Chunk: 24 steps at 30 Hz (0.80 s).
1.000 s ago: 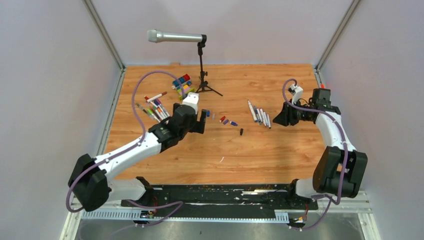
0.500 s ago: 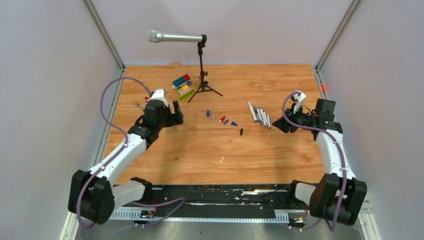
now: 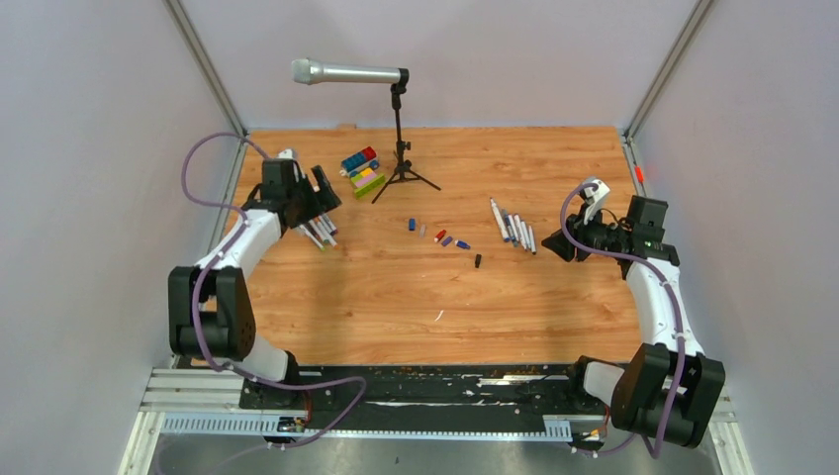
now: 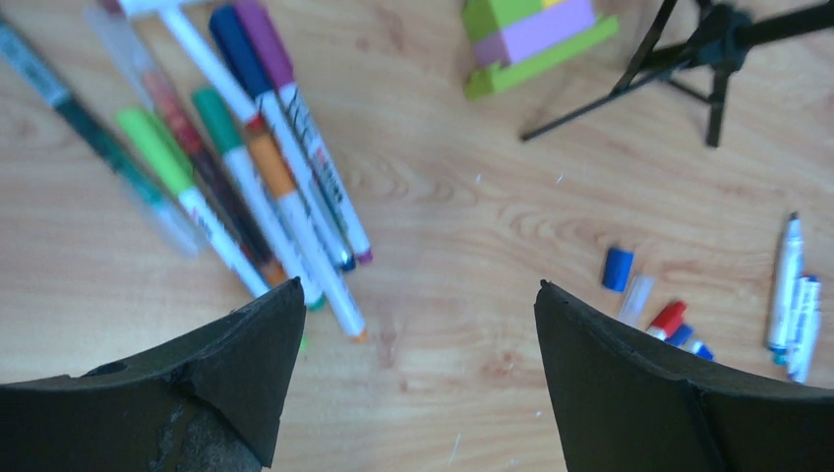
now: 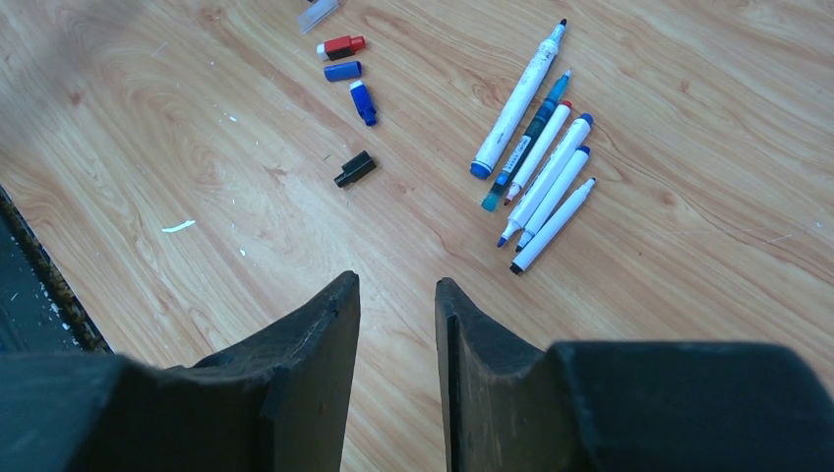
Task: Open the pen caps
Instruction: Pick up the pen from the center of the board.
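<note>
My left gripper is going to move outward, turn and go down next, to close on the body of a white pen [image 4: 155, 4]. The pen lies crosswise at the far end of the pen bundle.
Several capped pens [image 3: 319, 232] lie bundled at the far left; in the left wrist view [image 4: 261, 167] they show green, orange, blue and purple caps. My left gripper [image 3: 325, 193] hovers just above them, jaws wide open and empty [image 4: 421, 295]. Several uncapped pens [image 3: 513, 227] lie in a row at the right, also in the right wrist view [image 5: 539, 167]. Loose pen caps [image 3: 442, 237] are scattered mid-table: red and blue ones [image 5: 342, 71] and a black one [image 5: 354, 169]. My right gripper [image 3: 550, 245] hangs right of the uncapped pens, jaws a little apart and empty [image 5: 397, 285].
A silver microphone [image 3: 348, 72] stands on a black tripod [image 3: 401, 173] at the back. Multicoloured toy blocks [image 3: 362, 170] sit beside it, close to my left gripper, and show in the left wrist view [image 4: 531, 34]. Enclosure walls close in both sides.
My left arm has swung from the table's middle back and left to above the capped pens. My right arm has drawn back slightly to the right.
</note>
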Motion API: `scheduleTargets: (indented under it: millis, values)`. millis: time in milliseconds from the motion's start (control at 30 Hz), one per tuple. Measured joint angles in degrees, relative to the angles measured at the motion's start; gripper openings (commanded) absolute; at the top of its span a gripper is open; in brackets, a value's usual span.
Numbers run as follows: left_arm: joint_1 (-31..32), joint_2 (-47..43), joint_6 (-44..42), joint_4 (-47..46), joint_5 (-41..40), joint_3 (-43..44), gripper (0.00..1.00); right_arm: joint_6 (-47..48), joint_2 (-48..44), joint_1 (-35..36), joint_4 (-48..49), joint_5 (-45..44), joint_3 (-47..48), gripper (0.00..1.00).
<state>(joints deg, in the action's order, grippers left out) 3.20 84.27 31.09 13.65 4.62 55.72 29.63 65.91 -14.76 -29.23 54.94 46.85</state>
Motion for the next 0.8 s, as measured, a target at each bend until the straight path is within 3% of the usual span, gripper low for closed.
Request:
scheduleTargets:
  millis: [133,267,467,533,633,800]
  values:
    - [-4.44,8.24,-7.37,3.21,7.39,10.56,0.93,-0.02,0.0,-0.02,0.0,0.0,0.0,0.35]
    - [-5.46,17.14,-19.65,9.73,7.72,23.96,0.95,-0.02,0.11,-0.02,0.07,0.0,0.0,0.35]
    - [-5.44,19.12,-32.02,10.51,2.78,25.57,0.94,-0.07,0.66,-0.02,0.15,0.0,0.0,0.35]
    - [-5.46,20.09,-35.56,9.44,2.34,25.75,0.92,-0.11,0.7,-0.02,0.2,0.0,0.0,0.35]
    - [-5.46,23.28,-39.8,9.27,1.86,28.06,0.8,-0.11,0.7,0.0,0.24,0.02,0.0,0.35]
    - [-5.49,32.15,-47.04,11.74,1.05,36.96,0.69,-0.11,0.7,-0.02,0.24,0.0,0.0,0.35]
